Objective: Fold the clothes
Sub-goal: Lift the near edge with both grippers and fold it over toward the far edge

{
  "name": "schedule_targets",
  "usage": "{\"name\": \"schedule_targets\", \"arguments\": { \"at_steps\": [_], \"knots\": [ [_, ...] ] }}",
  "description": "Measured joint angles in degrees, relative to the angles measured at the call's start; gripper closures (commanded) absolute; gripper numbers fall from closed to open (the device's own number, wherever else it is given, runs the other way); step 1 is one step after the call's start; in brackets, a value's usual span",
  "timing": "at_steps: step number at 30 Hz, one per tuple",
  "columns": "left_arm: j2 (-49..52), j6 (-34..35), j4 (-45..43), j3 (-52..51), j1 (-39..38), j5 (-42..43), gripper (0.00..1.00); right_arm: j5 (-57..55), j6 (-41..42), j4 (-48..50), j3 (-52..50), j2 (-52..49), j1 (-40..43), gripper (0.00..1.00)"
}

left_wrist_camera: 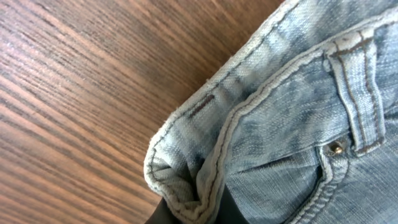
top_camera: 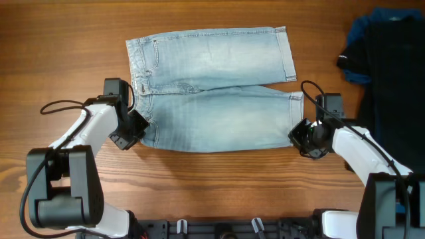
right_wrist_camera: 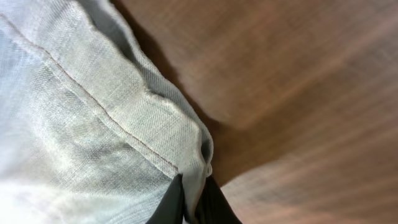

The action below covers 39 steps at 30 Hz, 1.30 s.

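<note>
My right gripper rises next, carries the pinched fold of the shorts outward and releases it over the far leg's hem corner [top_camera: 284,32], which lies outward of the gripper.
The clothes, a pair of light blue denim shorts [top_camera: 212,89], lie flat across the table with the waistband to the left and the leg hems to the right. My left gripper [top_camera: 137,127] is shut on the near waistband corner; the left wrist view shows the bunched waistband edge [left_wrist_camera: 193,199] pinched between its dark jaws. My right gripper [top_camera: 300,135] is shut on the near leg's hem corner, and the right wrist view shows the folded hem [right_wrist_camera: 193,155] squeezed between the two black fingers [right_wrist_camera: 171,205].
A black garment [top_camera: 395,73] over a darker blue one [top_camera: 362,33] lies at the table's right edge. Bare wooden tabletop [top_camera: 66,53] surrounds the shorts. Both arms' cables loop near the grippers.
</note>
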State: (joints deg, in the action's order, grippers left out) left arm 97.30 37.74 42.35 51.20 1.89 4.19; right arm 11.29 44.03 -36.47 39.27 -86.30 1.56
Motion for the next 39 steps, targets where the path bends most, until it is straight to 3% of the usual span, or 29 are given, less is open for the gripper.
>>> {"name": "schedule_targets", "arguments": {
  "at_steps": [3, 10, 15, 21, 26, 31, 35, 39],
  "knots": [
    [-0.85, -1.25, 3.65, 0.13, 0.0, -0.02, 0.96, -0.63, -3.74, -9.09, 5.42, -0.04, 0.0, 0.96],
    [-16.06, -2.1, 11.58, 0.02, -1.95, -0.13, 0.96, -2.67, -10.38, -21.07, 17.9, 0.09, 0.0, 0.96],
    [-26.1, -2.1, 16.22, 0.0, -5.38, -0.48, 0.96, -4.5, -13.35, -26.32, 22.67, 0.5, 0.0, 0.96],
    [-31.26, -2.08, 23.1, 0.0, -5.99, -0.39, 0.96, -4.9, -16.52, -29.92, 33.16, 1.75, -0.07, 0.96],
    [-31.3, -2.01, 23.3, 0.79, -6.03, 0.02, 0.96, -4.7, -17.38, -27.71, 37.68, 1.86, -0.55, 0.95],
    [-31.3, -1.84, 21.9, 7.96, -6.03, -0.24, 0.96, -3.76, -17.38, -22.36, 38.1, 1.29, -0.55, 0.96],
    [-31.28, -1.6, 17.81, 11.63, -6.03, -1.7, 0.96, -2.71, -17.42, -22.56, 40.96, -3.8, -0.55, 0.96],
    [-29.77, -0.74, 10.56, 11.78, -5.38, -3.34, 0.96, -2.1, -18.25, -26.27, 51.06, -10.19, -0.55, 0.96]
  ]
}}
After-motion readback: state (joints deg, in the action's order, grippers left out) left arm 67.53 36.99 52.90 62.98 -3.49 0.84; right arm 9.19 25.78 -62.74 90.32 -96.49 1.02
